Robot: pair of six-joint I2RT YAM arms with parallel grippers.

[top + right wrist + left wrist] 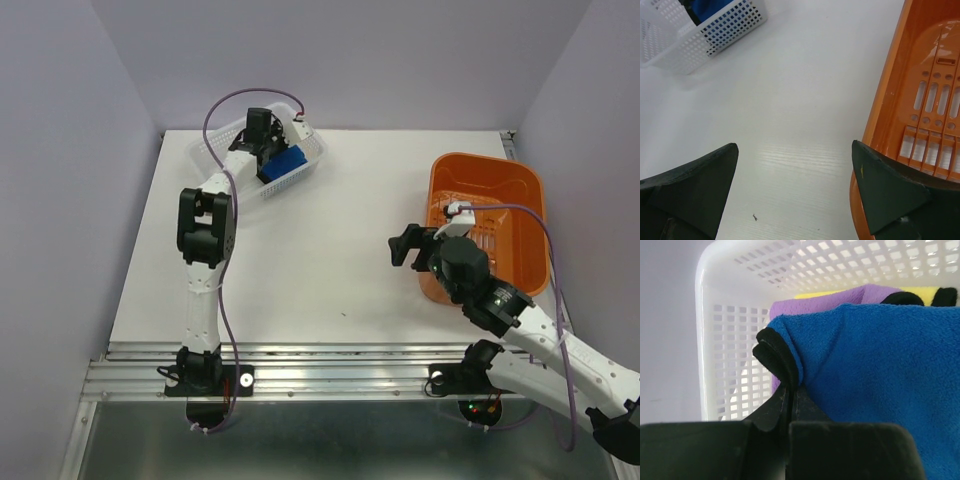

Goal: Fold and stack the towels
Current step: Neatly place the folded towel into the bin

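The blue towel (880, 370) is already inside the basket, so my left gripper should next move slightly toward the basket's mesh side (735, 355) beside the blue towel's black-edged corner and let go of that corner.
Inside the white mesh basket (214, 146) at the back left, my left gripper (268, 150) is shut on the blue towel (286, 163). In the left wrist view, the blue towel (880, 370) fills the right side. Its black edging runs down into my left gripper (790, 395), whose jaws are pressed together. A purple towel (820, 305) and a yellow towel (920, 290) lie behind it. My right gripper (403, 246) hangs open over the table beside the orange basket, with nothing between its fingers (705, 175).
The orange basket (440, 185) stands at the right, its wall (890, 100) close to my right gripper's right finger. The white mesh basket (705, 40) shows at the far left in the right wrist view. White tabletop (330, 250) lies between the baskets.
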